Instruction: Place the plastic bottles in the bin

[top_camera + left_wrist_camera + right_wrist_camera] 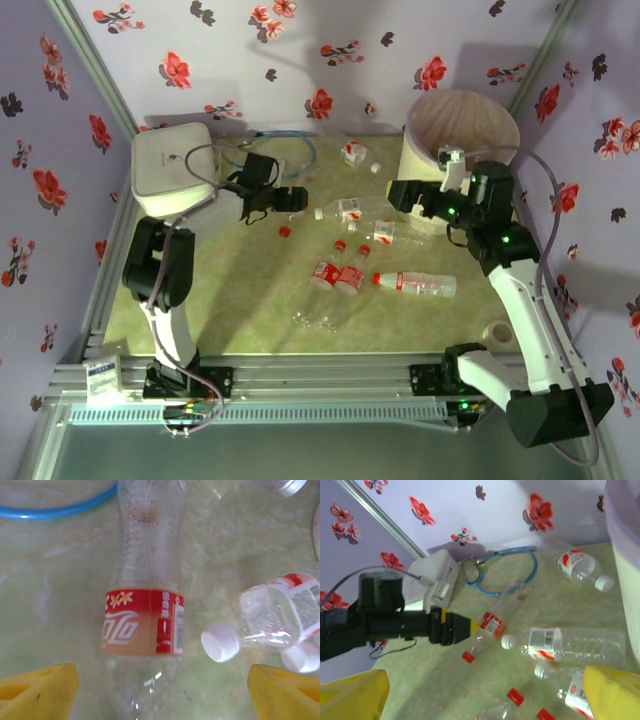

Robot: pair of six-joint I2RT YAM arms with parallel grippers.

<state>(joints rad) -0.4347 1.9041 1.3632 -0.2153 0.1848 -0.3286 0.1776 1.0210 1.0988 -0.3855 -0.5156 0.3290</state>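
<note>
My left gripper will go down onto the cola bottle's red label point(143, 622) and close around it next. Its open fingers are still above the bottle, one on each side.
Several clear plastic bottles lie on the green mat point(230, 300), among them a red-labelled pair point(338, 275) and a long one point(415, 285). A cola bottle point(145, 615) with a red label lies between the yellow fingers point(40, 692) of my left gripper point(162, 695). That gripper is open, with a gap on each side of the bottle. A white-capped bottle point(280, 615) lies just right of it. My right gripper point(398, 195) hovers open and empty beside the cream bin point(462, 130). From the right wrist I see the left gripper point(457, 627) at the cola bottle point(492, 622).
A flat white box point(170, 170) sits at the back left, with a blue stethoscope point(290, 150) beside it. A tape roll point(497, 333) lies near the right arm's base. Flowered walls close in the back and sides. The aluminium frame point(320, 375) borders the front.
</note>
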